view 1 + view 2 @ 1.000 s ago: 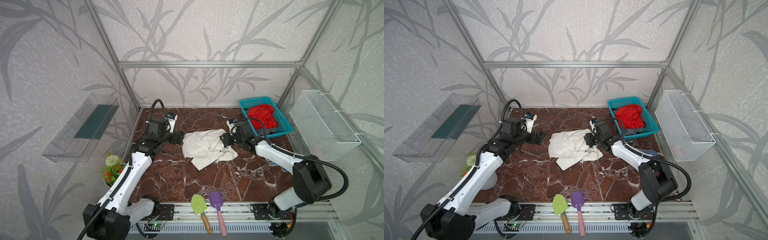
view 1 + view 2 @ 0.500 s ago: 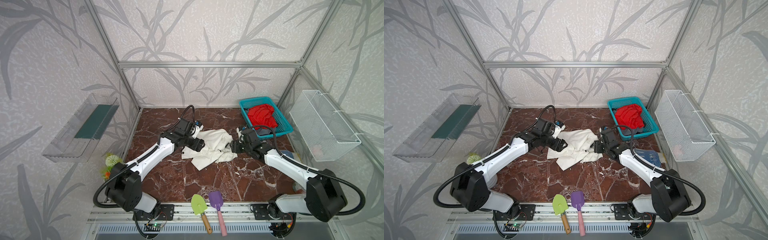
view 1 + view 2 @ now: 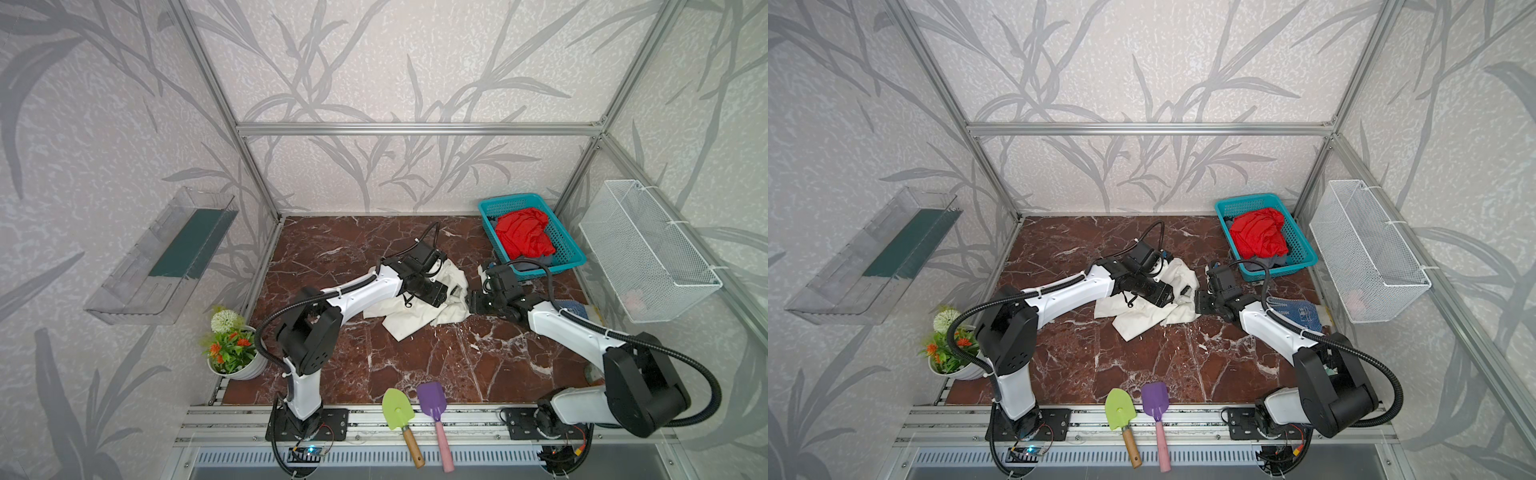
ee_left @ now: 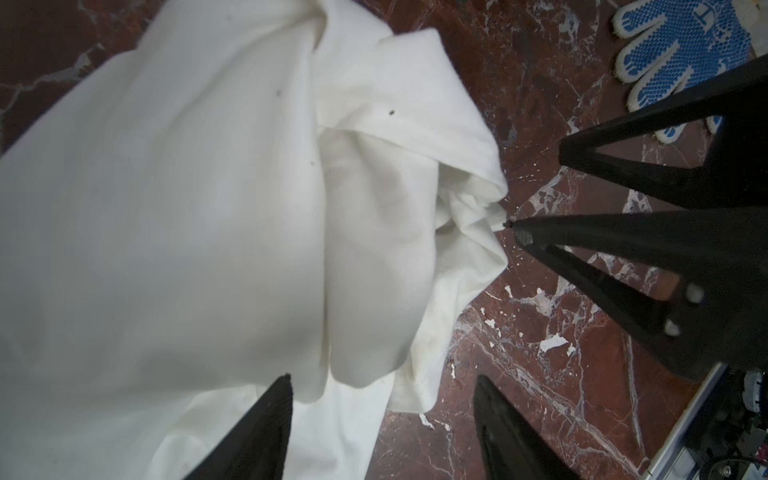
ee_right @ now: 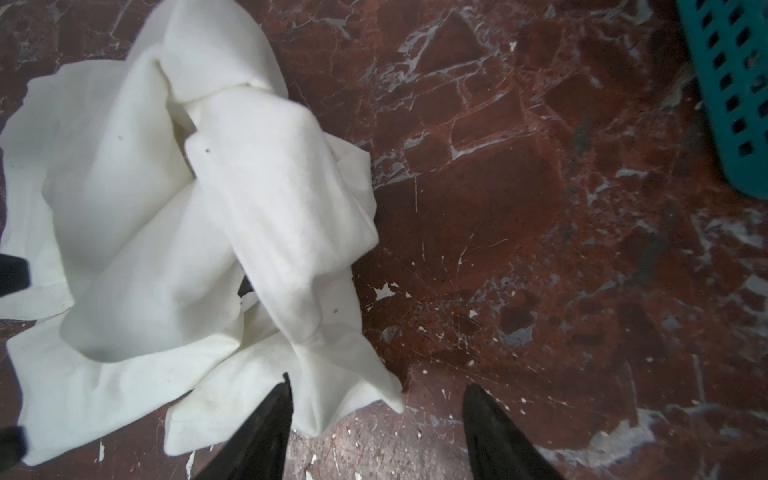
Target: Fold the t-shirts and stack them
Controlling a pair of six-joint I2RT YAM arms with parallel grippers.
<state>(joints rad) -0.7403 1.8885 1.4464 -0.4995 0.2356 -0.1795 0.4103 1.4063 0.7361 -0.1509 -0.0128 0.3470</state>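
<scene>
The right gripper will next go down and ease toward the shirt (image 5: 216, 216), onto the loose corner of its bunched edge (image 5: 344, 390), since that corner already lies between the robot's open fingers.
A cream-white t-shirt (image 3: 409, 318) (image 3: 1142, 316) lies crumpled mid-table. My left gripper (image 3: 445, 296) (image 3: 1172, 296) is low over the shirt's right part. In the left wrist view it (image 4: 382, 399) is open, astride the cloth's edge. My right gripper (image 3: 468, 301) (image 3: 1198, 302) faces it from the right, at the shirt's edge. It (image 5: 378, 399) is open, with a loose corner of the shirt (image 5: 216, 216) between its fingers, unpinched. A red t-shirt (image 3: 523, 237) (image 3: 1258, 232) tops a dark grey one (image 3: 1266, 262) in the teal basket.
The teal basket (image 3: 573, 257) stands at the back right, with a white wire basket (image 3: 648, 249) on the right wall. A blue-and-white glove (image 3: 1296, 311) (image 4: 681, 54) lies under my right arm. A flower pot (image 3: 232, 353) stands front left. Green (image 3: 399, 411) and purple (image 3: 432, 403) trowels lie at the front edge.
My left arm has swung from the back left across to the white shirt, and its jaws have narrowed. My right gripper has shifted a little forward along the shirt's right edge.
</scene>
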